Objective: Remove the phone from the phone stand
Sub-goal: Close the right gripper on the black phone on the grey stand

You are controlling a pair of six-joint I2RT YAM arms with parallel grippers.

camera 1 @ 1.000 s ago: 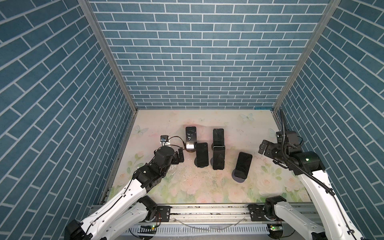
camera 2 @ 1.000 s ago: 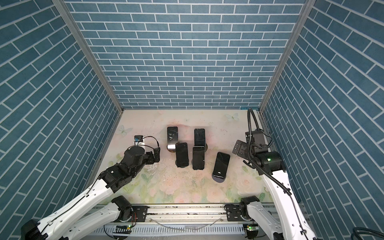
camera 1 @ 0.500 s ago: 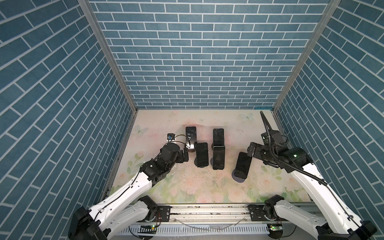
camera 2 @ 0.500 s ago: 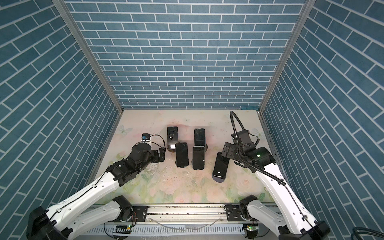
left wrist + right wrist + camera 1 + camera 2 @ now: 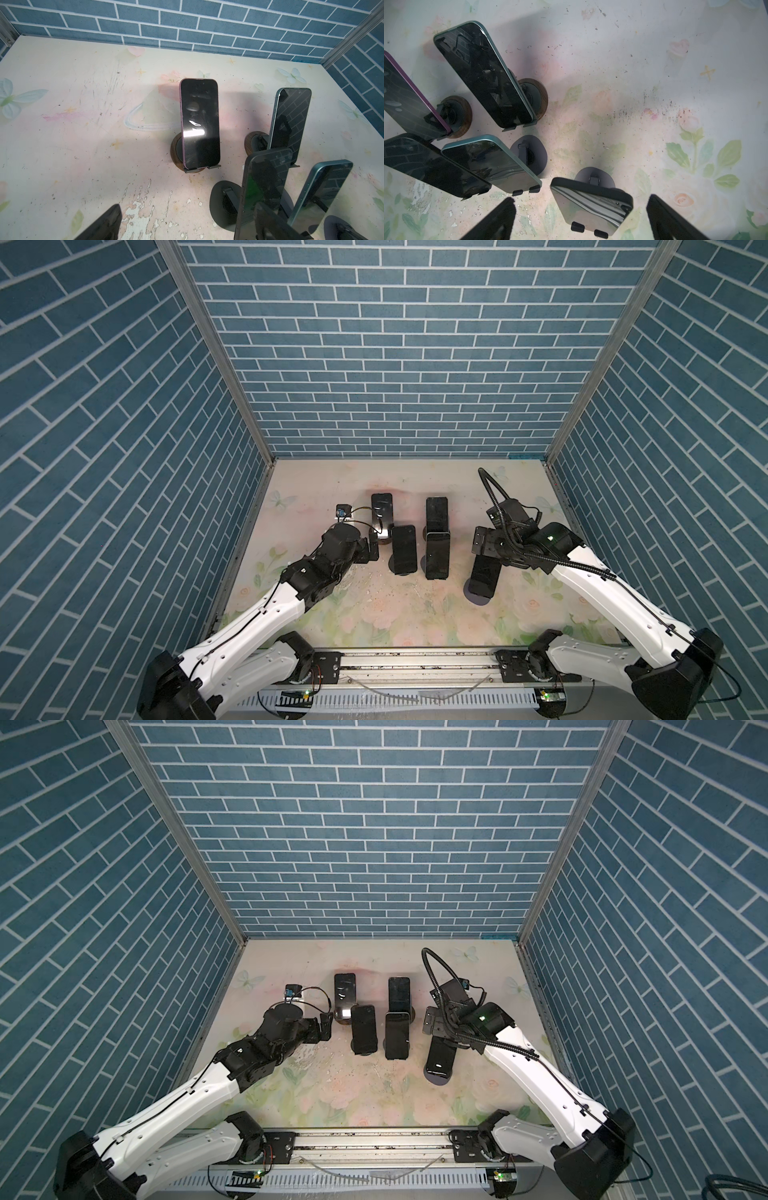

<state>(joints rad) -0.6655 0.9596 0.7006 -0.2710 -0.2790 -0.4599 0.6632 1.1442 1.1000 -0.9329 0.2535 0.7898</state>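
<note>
My right gripper moves down over the upper end of the black-cased phone (image 5: 487, 562) (image 5: 591, 191) next and closes on its sides, since that end lies just below its open fingers.
Several dark-screened phones lean on round-based stands mid-table. The rightmost phone (image 5: 484, 574) (image 5: 440, 1056), in a black case (image 5: 591, 207), rests on a dark phone stand (image 5: 593, 176). My right gripper (image 5: 482, 543) (image 5: 581, 198) is open above its upper end, one finger (image 5: 496, 220) on each side, not touching it. My left gripper (image 5: 372, 547) (image 5: 188, 205) is open, low beside the front-left phone (image 5: 404, 549) (image 5: 264, 187). Its right finger (image 5: 270, 222) shows in front of that phone's screen in the left wrist view. The purple phone (image 5: 199, 122) on a wooden-based stand (image 5: 176, 149) stands ahead of it.
Two teal phones (image 5: 483, 74) (image 5: 492, 164) on stands fill the middle, close together. Blue brick walls (image 5: 395, 364) close in three sides. A metal rail (image 5: 415, 659) runs along the front edge. Bare floral tabletop (image 5: 374, 614) lies in front of the phones.
Both arms have reached inward. The right gripper swung left to hang over the rightmost phone. The left gripper moved right, up beside the front-left phone. No phone has moved.
</note>
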